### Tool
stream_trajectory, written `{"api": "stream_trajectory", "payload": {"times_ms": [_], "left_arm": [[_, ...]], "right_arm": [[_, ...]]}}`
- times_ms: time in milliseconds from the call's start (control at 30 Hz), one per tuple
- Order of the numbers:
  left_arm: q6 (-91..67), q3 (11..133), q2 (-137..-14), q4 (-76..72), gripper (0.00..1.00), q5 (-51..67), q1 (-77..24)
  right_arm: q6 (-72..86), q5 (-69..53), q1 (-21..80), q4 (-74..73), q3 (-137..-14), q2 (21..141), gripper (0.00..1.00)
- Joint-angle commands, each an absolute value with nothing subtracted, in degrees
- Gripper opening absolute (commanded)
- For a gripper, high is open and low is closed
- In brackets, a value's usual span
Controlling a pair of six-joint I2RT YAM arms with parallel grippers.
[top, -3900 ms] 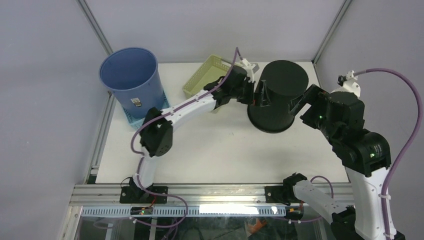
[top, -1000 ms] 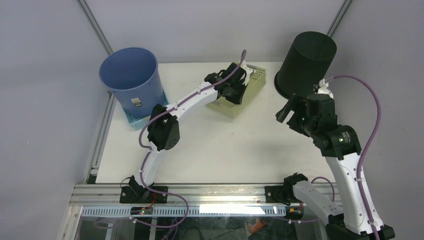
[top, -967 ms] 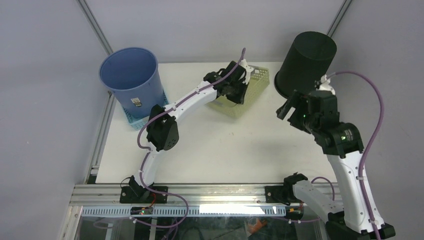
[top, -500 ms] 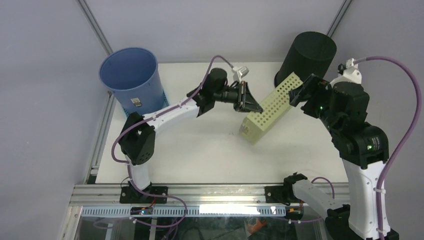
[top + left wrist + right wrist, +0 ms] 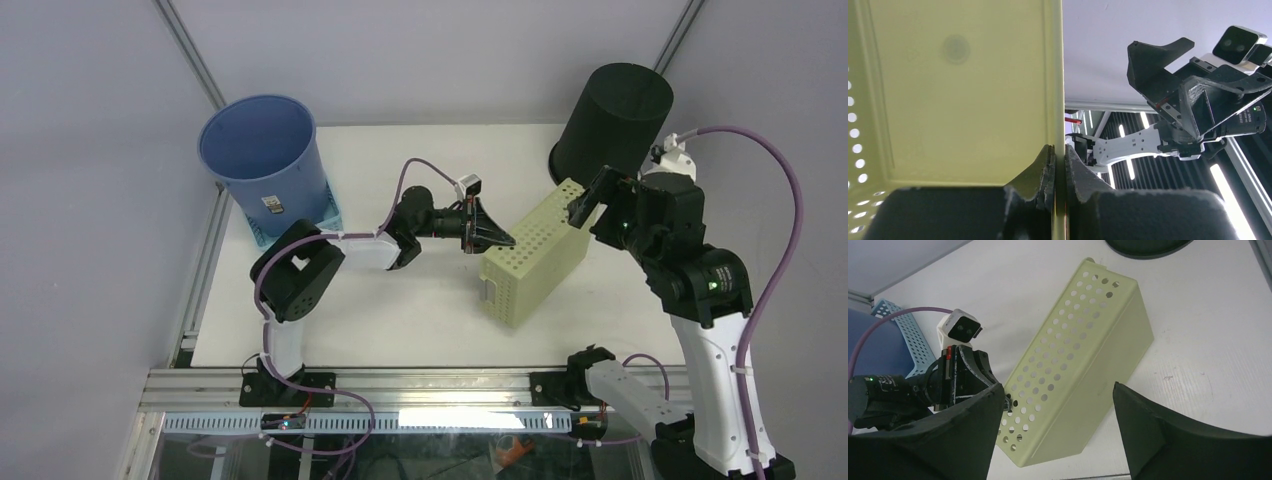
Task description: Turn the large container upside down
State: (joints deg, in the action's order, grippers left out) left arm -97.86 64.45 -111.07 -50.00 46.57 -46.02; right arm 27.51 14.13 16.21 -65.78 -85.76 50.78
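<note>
Next I will move my left gripper to the left in the top view and down, tipping the basket's rim toward the bare table, then release it, as the basket's opening faces sideways.
The large container (image 5: 530, 255) is a pale green basket with perforated walls. It stands tipped on its side at mid-right of the table, its plain bottom facing right. My left gripper (image 5: 490, 238) is shut on its rim from the left. In the left wrist view the jaws (image 5: 1058, 160) pinch the thin green wall (image 5: 958, 90). My right gripper (image 5: 598, 200) hovers open above the basket's far end. In the right wrist view the container (image 5: 1083, 355) lies below its spread fingers (image 5: 1057, 387), untouched.
A black bin (image 5: 612, 120) stands mouth down at the back right, just behind the basket. A tall blue bin (image 5: 262, 160) sits on a small light blue basket (image 5: 300, 225) at the back left. The table's front edge is a metal rail (image 5: 400, 385).
The left arm has folded in toward its base, carrying the green basket nearer and tipping it further. The right gripper has shifted slightly left above it, still open.
</note>
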Motion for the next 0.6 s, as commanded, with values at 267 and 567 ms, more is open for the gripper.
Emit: {"api": "stream_trajectory", "payload": {"times_ms": [267,567], "left_arm": [[-89.5,56.3,-113.0,-56.5,0.00,49.0,-39.7],[-71.8,57.9,-111.8,-36.0,0.43,51.0,-35.1]], "right_arm": [[35.0,3.5,16.0,-62.8,-66.0,46.9,0.82],[39.5,-3.3,16.0,-55.5,-59.8,45.4,0.81]]}}
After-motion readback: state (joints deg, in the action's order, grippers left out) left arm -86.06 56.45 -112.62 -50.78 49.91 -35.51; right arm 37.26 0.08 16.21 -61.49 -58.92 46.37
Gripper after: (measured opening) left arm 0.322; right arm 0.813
